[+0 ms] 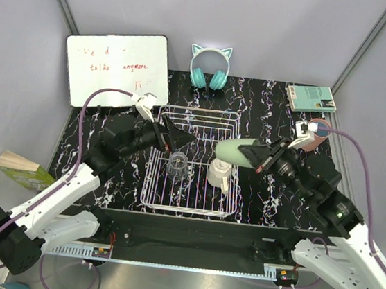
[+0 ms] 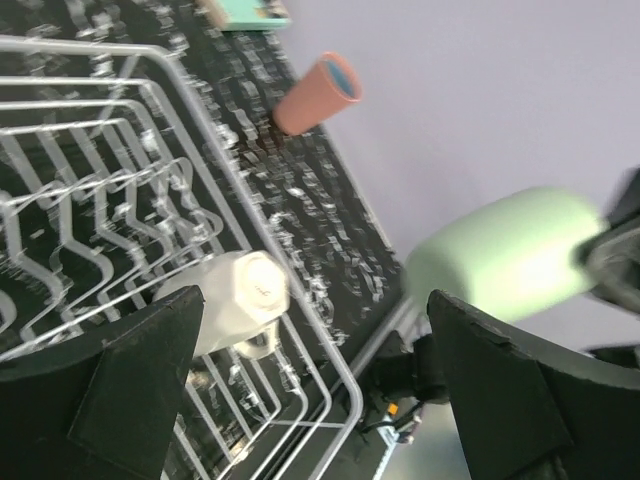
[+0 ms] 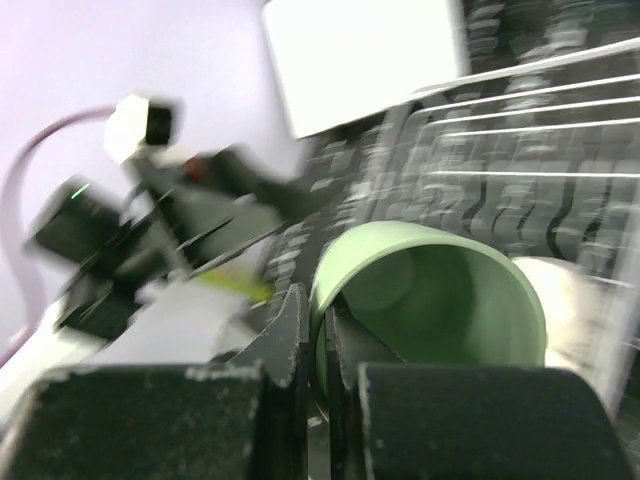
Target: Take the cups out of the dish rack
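Observation:
I am holding the sage-green cup (image 1: 234,151) on its side, so next I will swing my right gripper outward, turn the cup upright, lower it into the salmon-pink cup's opening (image 1: 321,125) and let it go.
The white wire dish rack (image 1: 187,204) sits mid-table. A clear glass (image 1: 177,164) and a cream-white mug (image 1: 219,173) stand in it; the mug also shows in the left wrist view (image 2: 235,300). My right gripper (image 1: 253,154) is shut on the rim of the sage-green cup (image 1: 234,151), one finger inside and one outside (image 3: 322,350), holding it on its side above the rack's right edge. My left gripper (image 1: 178,137) is open and empty above the rack's back part (image 2: 320,390). A salmon-pink cup (image 2: 310,95) with a light blue lining stands upright on the table right of the rack.
A whiteboard (image 1: 118,68) leans at the back left, teal cat-ear headphones (image 1: 209,66) at the back middle, a teal book (image 1: 311,98) at the back right. A green-covered book with yellowed pages (image 1: 23,169) lies off the table's left edge.

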Tool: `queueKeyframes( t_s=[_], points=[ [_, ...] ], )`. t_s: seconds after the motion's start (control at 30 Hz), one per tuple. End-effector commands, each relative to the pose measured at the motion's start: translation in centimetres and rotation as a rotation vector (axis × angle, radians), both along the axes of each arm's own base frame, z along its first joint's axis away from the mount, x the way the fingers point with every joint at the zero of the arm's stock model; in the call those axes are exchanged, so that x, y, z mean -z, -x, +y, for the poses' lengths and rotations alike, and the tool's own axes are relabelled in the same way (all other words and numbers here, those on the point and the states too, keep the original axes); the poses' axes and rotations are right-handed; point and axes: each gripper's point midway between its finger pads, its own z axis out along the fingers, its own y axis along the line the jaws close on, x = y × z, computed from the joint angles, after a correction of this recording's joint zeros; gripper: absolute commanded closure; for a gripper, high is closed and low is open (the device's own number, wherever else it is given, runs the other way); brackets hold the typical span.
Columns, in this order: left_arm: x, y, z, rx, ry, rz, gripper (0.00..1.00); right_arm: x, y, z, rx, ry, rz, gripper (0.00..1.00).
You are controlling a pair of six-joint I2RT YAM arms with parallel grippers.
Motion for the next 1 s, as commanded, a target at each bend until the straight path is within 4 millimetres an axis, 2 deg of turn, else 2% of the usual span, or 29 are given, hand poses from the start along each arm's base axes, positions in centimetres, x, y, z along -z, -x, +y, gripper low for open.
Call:
queueKeyframes(
  t_s=[0.0, 0.03, 0.07, 0.1, 0.13, 0.17, 0.2, 0.23, 0.27, 0.33, 0.37, 0.4, 0.43, 0.47, 0.63, 0.73, 0.8, 0.83, 0.9, 0.97],
  points=[
    [0.8, -1.0, 2.4, -0.139, -0.084, 0.013, 0.01, 0.3, -4.3, -8.0, 0.452, 0.341, 0.04, 1.0],
    [1.1, -1.1, 2.8, -0.161, -0.094, 0.015, 0.01, -1.4, -4.9, -9.4, 0.524, 0.373, 0.028, 1.0],
    [1.6, -1.1, 3.1, -0.173, -0.108, 0.025, 0.01, 0.6, -6.1, -9.9, 0.576, 0.519, 0.088, 1.0],
    [2.3, -1.0, 3.5, -0.183, -0.134, 0.048, 0.01, 0.4, -7.0, -11.8, 0.684, 0.614, 0.084, 1.0],
    [2.6, -1.1, 3.9, -0.204, -0.15, 0.054, 0.01, -1.1, -7.9, -13.3, 0.762, 0.639, 0.091, 1.0],
    [2.9, -1.2, 4.1, -0.215, -0.167, 0.066, 0.01, 0.5, -9.5, -13.8, 0.79, 0.743, 0.157, 1.0],
    [3.9, -0.9, 4.5, -0.225, -0.201, 0.095, 0.01, 0.9, -10.6, -14.3, 0.779, 0.749, 0.204, 1.0],
    [4.4, -1.1, 4.9, -0.246, -0.225, 0.106, 0.01, 0.1, -12.0, -16.9, 0.854, 0.718, 0.246, 1.0],
    [4.6, -1.1, 5.2, -0.257, -0.24, 0.116, 0.01, 1.1, -13.7, -17.9, 0.874, 0.73, 0.301, 1.0],
    [5.8, -0.9, 5.7, -0.267, -0.282, 0.152, 0.01, 1.8, -16.6, -19.0, 0.872, 0.712, 0.363, 1.0],
    [6.1, -0.8, 5.8, -0.267, -0.289, 0.16, 0.01, 2.2, -17.6, -21.9, 0.933, 0.69, 0.415, 1.0],
    [6.7, -0.6, 5.9, -0.266, -0.302, 0.175, 0.01, 2.5, -18.6, -21.8, 0.901, 0.655, 0.44, 1.0],
    [7.1, -0.4, 5.9, -0.258, -0.306, 0.185, 0.01, 1.4, -19.5, -22.6, 0.923, 0.621, 0.435, 1.0],
    [7.4, -0.3, 5.9, -0.255, -0.31, 0.191, 0.01, 3.1, -20.8, -23.3, 0.928, 0.642, 0.496, 1.0],
    [8.6, 0.1, 6.0, -0.245, -0.329, 0.205, 0.01, 2.9, -24.5, -24.0, 0.958, 0.648, 0.498, 1.0],
    [9.0, 0.2, 6.1, -0.246, -0.339, 0.211, 0.01, 3.1, -25.8, -25.5, 0.996, 0.662, 0.533, 1.0],
    [9.2, 0.2, 6.1, -0.244, -0.342, 0.216, 0.01, 3.5, -26.6, -25.8, 0.995, 0.654, 0.554, 1.0],
    [9.4, 0.3, 6.0, -0.237, -0.343, 0.222, 0.01, 3.6, -27.0, -27.3, 1.027, 0.656, 0.577, 1.0],
    [9.5, 0.3, 5.9, -0.233, -0.344, 0.228, 0.01, 3.7, -27.3, -28.1, 1.054, 0.66, 0.585, 1.0],
    [9.6, 0.3, 5.9, -0.232, -0.344, 0.234, 0.01, 4.7, -27.5, -29.4, 1.079, 0.646, 0.623, 1.0]
  ],
)
